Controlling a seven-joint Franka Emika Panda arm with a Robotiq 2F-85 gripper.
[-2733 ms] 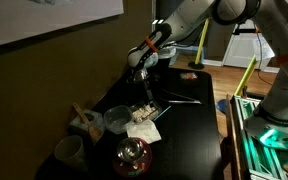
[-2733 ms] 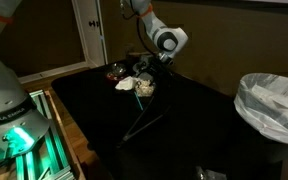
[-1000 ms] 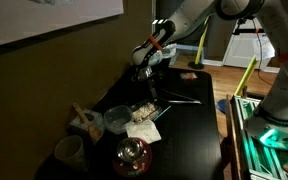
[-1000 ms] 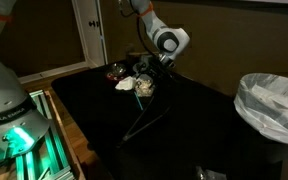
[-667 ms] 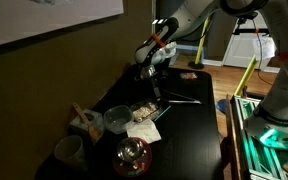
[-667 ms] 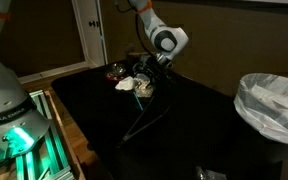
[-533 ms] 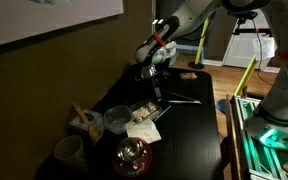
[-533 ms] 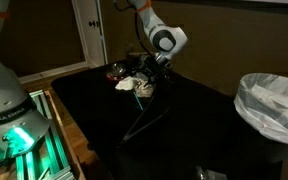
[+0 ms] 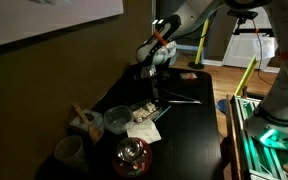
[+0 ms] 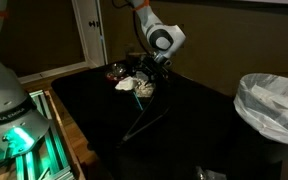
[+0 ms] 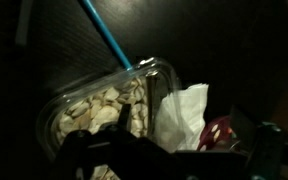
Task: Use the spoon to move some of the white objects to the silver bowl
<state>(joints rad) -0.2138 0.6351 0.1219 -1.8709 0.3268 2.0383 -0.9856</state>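
Note:
My gripper is to go down next onto the dark handle (image 10: 136, 96) (image 11: 130, 66) of the spoon in the tray, because it is still open and empty above the tray and the spoon is needed to move the white objects.
The white objects (image 11: 89, 108) are pale beige bits heaped in a clear shallow tray, seen in both exterior views (image 9: 142, 113) (image 10: 144, 88). The spoon (image 11: 106, 42) has a long blue handle; it leans on the tray's rim and runs out over the black table (image 9: 180, 98) (image 10: 136, 118). My gripper (image 11: 189, 132) hovers above the tray (image 9: 152, 82) (image 10: 149, 72). Its dark fingers stand apart and hold nothing. The silver bowl (image 9: 132, 156) stands beyond the napkin, on a reddish (image 11: 220, 134) (image 10: 117, 72) plate.
A white napkin (image 11: 182, 112) lies between the tray and the silver bowl. A bluish translucent bowl (image 9: 117, 121), a white box with a wooden utensil (image 9: 84, 124) and a mug (image 9: 69, 151) stand beside them. A lined bin (image 10: 274, 105) stands off the table.
My gripper has shifted slightly sideways above the tray. The spoon, tray and bowls have not moved.

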